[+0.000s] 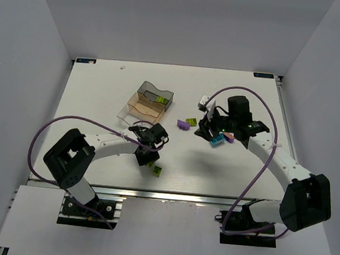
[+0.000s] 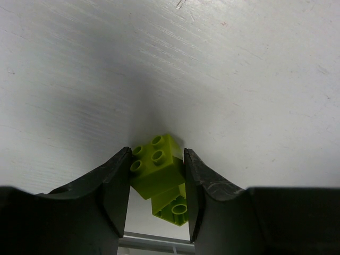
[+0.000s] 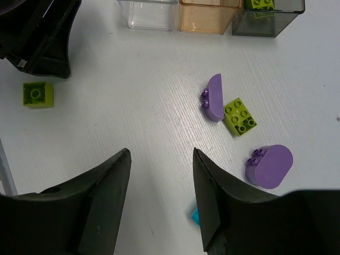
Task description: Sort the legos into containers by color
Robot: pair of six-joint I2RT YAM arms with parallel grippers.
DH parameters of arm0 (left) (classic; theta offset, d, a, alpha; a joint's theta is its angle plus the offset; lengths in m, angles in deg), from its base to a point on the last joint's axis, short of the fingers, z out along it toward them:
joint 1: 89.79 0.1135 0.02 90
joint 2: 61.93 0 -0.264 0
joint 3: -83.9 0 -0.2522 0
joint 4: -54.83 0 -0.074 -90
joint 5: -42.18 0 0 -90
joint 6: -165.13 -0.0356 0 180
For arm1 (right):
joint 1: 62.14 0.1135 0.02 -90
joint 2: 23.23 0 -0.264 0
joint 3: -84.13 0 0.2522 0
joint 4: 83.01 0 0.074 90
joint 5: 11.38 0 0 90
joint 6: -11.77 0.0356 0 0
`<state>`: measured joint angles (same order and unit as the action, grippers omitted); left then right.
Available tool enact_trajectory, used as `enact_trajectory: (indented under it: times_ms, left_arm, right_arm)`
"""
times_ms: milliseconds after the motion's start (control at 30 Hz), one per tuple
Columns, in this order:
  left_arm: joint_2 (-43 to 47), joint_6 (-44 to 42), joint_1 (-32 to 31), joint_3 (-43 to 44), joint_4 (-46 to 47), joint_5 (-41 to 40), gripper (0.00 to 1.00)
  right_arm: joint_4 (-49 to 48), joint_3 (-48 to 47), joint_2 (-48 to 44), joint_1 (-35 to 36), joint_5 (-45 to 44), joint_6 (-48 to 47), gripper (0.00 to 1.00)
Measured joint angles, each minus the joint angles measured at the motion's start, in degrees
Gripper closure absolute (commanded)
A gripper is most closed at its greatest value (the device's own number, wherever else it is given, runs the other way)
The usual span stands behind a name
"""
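Note:
The lego needs to go up and outward to the smoky grey container (image 1: 152, 91), which stands that way. My left gripper needs to let go of it inside, where a green one lies.
My left gripper (image 2: 156, 151) is down at the table near its front edge, both fingers against the sides of a lime green lego (image 2: 154, 167). A second lime green lego (image 2: 173, 205) lies upside down just in front of it, also seen from above (image 1: 155, 170). My right gripper (image 3: 161, 154) hangs open over bare table. A cyan lego (image 3: 195, 217) peeks out beside its right finger. Two purple legos (image 3: 214, 97) (image 3: 271, 166) and a green one (image 3: 240, 117) lie ahead of it. The containers stand in a row: clear (image 3: 149, 13), orange (image 3: 207, 16), smoky grey (image 3: 268, 18) with a green lego (image 3: 259, 4) inside.
From above, the containers (image 1: 145, 105) sit left of centre, and the left gripper (image 1: 147, 155) is just in front of them. The right gripper (image 1: 206, 131) is to their right among loose legos. Purple cables arch over both arms. The table's front rail (image 1: 169, 195) runs close in front of the left gripper.

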<state>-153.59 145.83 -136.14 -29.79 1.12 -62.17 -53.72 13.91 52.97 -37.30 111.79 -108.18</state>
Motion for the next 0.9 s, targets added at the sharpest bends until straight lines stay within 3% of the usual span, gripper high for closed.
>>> enact_trajectory:
  times_ms: [233,333,467,600,767,900]
  left_arm:
    - [0.2,-0.9,-0.7,1.2,-1.0,-0.5,0.89]
    - [0.9,-2.6,-1.2,4.1,-1.8,-1.2,0.91]
    - [3.3,-6.1,-1.7,9.2,-1.8,-2.3,0.91]
    - [4.7,-9.9,-1.5,15.5,-2.0,-4.0,0.92]
    - [4.1,-15.6,2.8,23.4,-2.1,-4.2,0.93]
    - [1.1,-20.9,11.0,28.8,-2.1,-3.0,0.93]
  right_arm:
    - [0.0,0.0,0.0,-0.3,0.0,0.0,0.48]
    - [0.0,0.0,0.0,-0.5,0.0,-0.1,0.58]
    - [0.1,0.0,0.0,-0.5,0.5,0.0,0.83]
    - [0.3,-0.1,0.0,-0.5,1.1,0.3,0.96]
    - [0.4,-0.5,-0.1,-0.9,1.1,1.1,0.98]
    - [0.3,-0.5,-0.5,-1.2,1.1,1.8,0.97]
